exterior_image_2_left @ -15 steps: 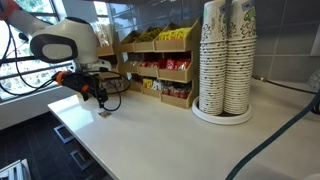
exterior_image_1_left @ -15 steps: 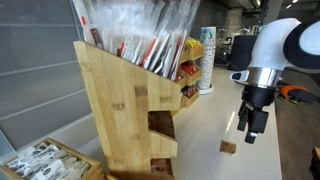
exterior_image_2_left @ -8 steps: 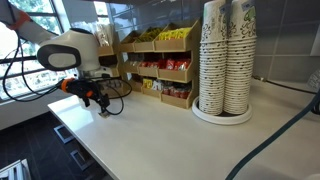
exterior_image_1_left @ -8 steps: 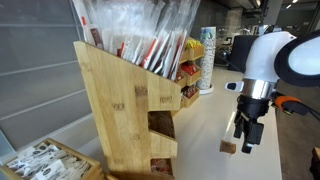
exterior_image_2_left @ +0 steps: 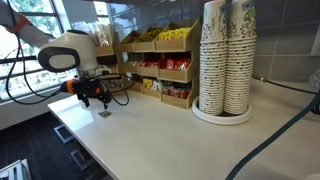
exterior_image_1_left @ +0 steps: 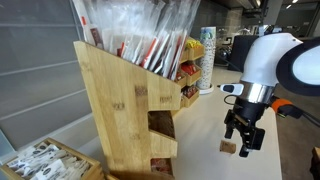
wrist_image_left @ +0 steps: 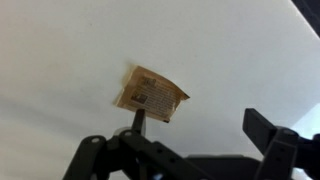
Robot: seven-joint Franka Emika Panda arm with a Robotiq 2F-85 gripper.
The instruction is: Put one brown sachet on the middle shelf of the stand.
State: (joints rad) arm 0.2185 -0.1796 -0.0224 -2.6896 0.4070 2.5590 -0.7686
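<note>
The lower edge of the brown sachet is on the white counter below my fingers, so my gripper will go down onto that edge next while closing its fingers.
A brown sachet (wrist_image_left: 150, 93) lies flat on the white counter (wrist_image_left: 230, 50). It also shows in both exterior views (exterior_image_1_left: 228, 147) (exterior_image_2_left: 103, 116) as a small brown square. My gripper (wrist_image_left: 200, 120) hangs just above the counter with its jaws open and empty. One fingertip (wrist_image_left: 137, 118) is at the sachet's near edge, the other is well off to the side. In both exterior views the gripper (exterior_image_1_left: 243, 141) (exterior_image_2_left: 92, 100) is right beside the sachet. The tiered wooden stand (exterior_image_2_left: 160, 70) holds yellow and red sachets on its shelves.
A tall wooden holder (exterior_image_1_left: 115, 100) full of wrapped straws or sticks stands close by. A wooden box (exterior_image_1_left: 45, 160) of white packets sits at the counter end. Stacks of paper cups (exterior_image_2_left: 225, 60) stand on a round tray. The counter edge (exterior_image_2_left: 85, 150) is near the gripper.
The arm has come lower and closer to the brown sachet. The gripper stays open. The sachet has not moved.
</note>
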